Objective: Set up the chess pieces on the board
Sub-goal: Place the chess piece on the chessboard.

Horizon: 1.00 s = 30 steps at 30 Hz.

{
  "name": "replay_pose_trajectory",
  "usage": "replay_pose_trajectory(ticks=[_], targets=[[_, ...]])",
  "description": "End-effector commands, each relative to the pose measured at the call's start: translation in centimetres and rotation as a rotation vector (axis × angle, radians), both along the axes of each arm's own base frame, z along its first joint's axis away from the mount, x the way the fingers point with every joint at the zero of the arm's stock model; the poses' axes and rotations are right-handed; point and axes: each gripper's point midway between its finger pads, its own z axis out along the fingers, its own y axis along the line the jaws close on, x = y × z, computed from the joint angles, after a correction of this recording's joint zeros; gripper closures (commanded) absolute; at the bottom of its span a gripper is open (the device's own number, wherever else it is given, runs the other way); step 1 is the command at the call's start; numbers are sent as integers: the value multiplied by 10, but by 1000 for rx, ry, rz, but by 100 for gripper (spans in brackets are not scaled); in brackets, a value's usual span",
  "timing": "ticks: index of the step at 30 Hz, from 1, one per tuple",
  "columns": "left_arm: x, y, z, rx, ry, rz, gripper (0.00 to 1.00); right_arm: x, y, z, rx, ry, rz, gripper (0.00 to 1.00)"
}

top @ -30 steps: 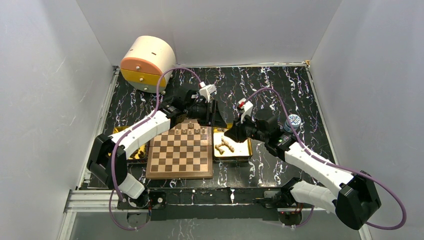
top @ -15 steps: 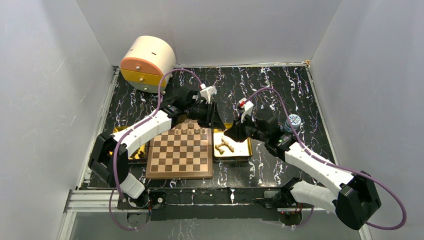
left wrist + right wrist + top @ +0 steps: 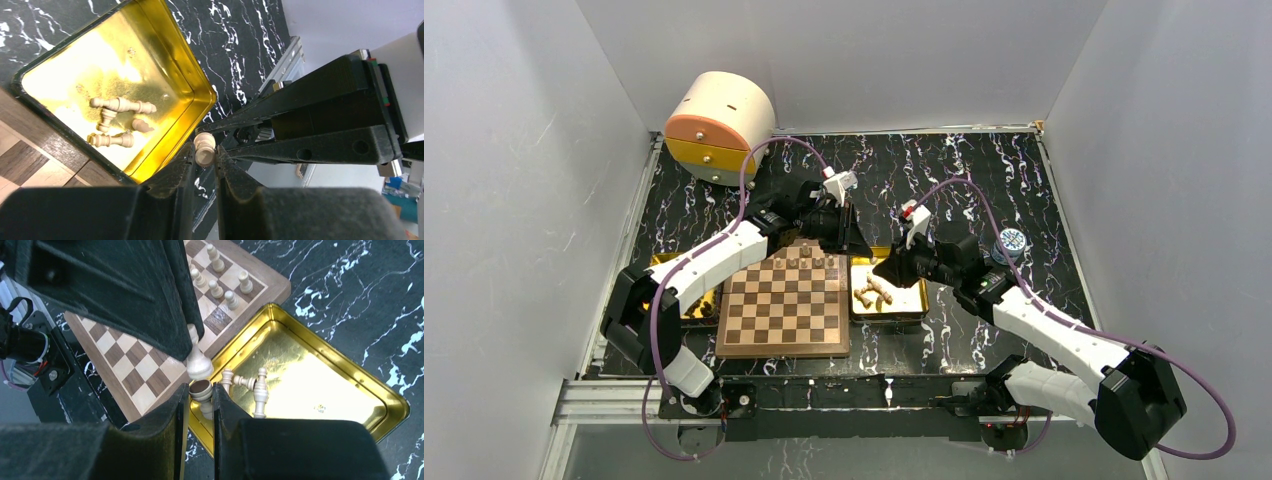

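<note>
I will next swing my left gripper across the board toward the second tray and lower it to release its tan piece on the far row's end square, as pieces line that row.
The board lies in the middle, with several chess pieces upright on its far row; they also show in the right wrist view. My left gripper is shut on a tan piece above the board's far right corner. My right gripper faces it tip to tip and is shut on a piece with a dark felt base, over the left end of the gold tray. The left gripper's piece hangs just above it. Several pieces lie in the tray.
A second gold tray lies left of the board, mostly under the left arm. A cream round drawer unit stands at the back left. A small round blue-topped object sits right of the right arm. White walls close in three sides.
My left gripper has come down slightly and closed on its piece. The right gripper has barely shifted. Both now hold their pieces.
</note>
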Motion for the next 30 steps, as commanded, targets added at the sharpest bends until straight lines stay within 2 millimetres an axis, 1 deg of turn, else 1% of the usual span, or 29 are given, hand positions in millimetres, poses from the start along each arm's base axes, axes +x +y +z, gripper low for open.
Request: replay_pose_trajectory(ticks=[1, 7, 9, 10, 14, 16, 20, 23, 26, 30], targets=[[12, 4, 22, 18, -94, 41, 100, 0, 1, 1, 22, -17, 7, 89], [26, 18, 26, 96, -166, 115, 100, -3, -4, -12, -2, 9, -7, 89], [34, 30, 24, 156, -210, 158, 100, -3, -5, -16, -10, 17, -17, 89], [40, 39, 23, 197, -236, 190, 100, -3, -6, -17, -13, 20, -19, 89], [68, 86, 21, 367, -319, 325, 97, -2, -8, -17, -21, 19, -28, 89], [81, 111, 21, 434, -343, 388, 100, -2, -8, -14, -17, 12, -31, 89], [104, 172, 12, 565, -353, 555, 100, -3, -8, -8, 4, -8, -24, 88], [112, 213, -2, 635, -321, 643, 100, -5, -6, -7, 15, -13, -12, 88], [113, 251, -12, 748, -309, 718, 100, -8, -4, -8, 20, 0, 6, 88], [112, 286, -18, 818, -310, 796, 100, -11, -4, -11, 20, 8, 20, 88]])
